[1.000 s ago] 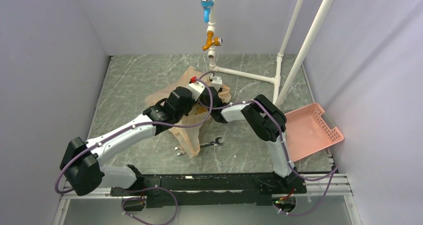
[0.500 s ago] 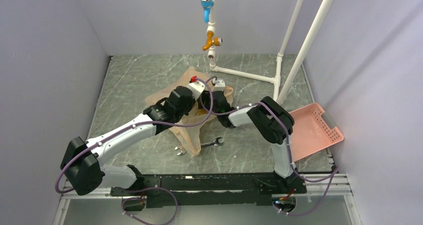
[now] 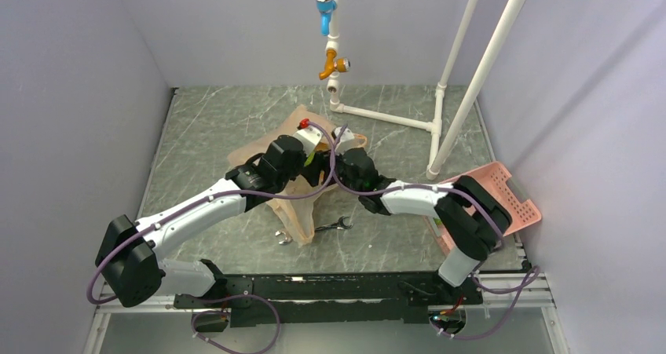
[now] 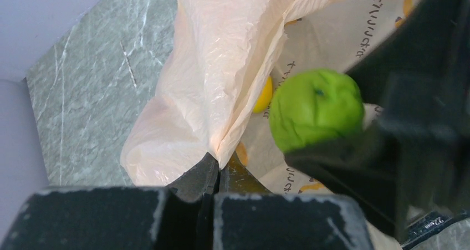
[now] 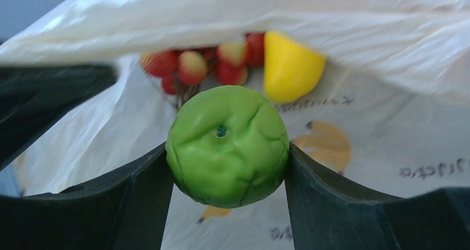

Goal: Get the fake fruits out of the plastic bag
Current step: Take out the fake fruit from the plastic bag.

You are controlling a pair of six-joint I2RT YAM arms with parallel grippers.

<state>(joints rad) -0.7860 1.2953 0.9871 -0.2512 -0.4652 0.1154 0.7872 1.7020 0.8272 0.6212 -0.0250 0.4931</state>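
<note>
The right gripper leaves the bag's opening next. Then it goes to the right in the top view to release the green fruit over the pink basket, since the basket stands open.
The peach plastic bag (image 3: 297,206) lies mid-table, its mouth held up. My left gripper (image 3: 312,148) is shut on the bag's upper edge (image 4: 233,95), with the film pinched between the jaws (image 4: 220,167). My right gripper (image 5: 227,150) is inside the bag's mouth (image 3: 334,162), shut on a round green fruit (image 5: 227,144), which also shows in the left wrist view (image 4: 316,108). Deeper in the bag lie a yellow fruit (image 5: 291,67) and a bunch of red-and-yellow lychee-like fruits (image 5: 194,64). The yellow fruit peeks out in the left wrist view (image 4: 265,95).
A pink slotted basket (image 3: 510,205) sits at the right, partly under my right arm's elbow. A double-ended wrench lies by the bag's near end. A white pipe frame (image 3: 393,118) with taps (image 3: 334,63) stands behind.
My right arm's elbow has swung down and to the right, over the basket, while its gripper stays at the bag's mouth. The left arm has kept its hold.
</note>
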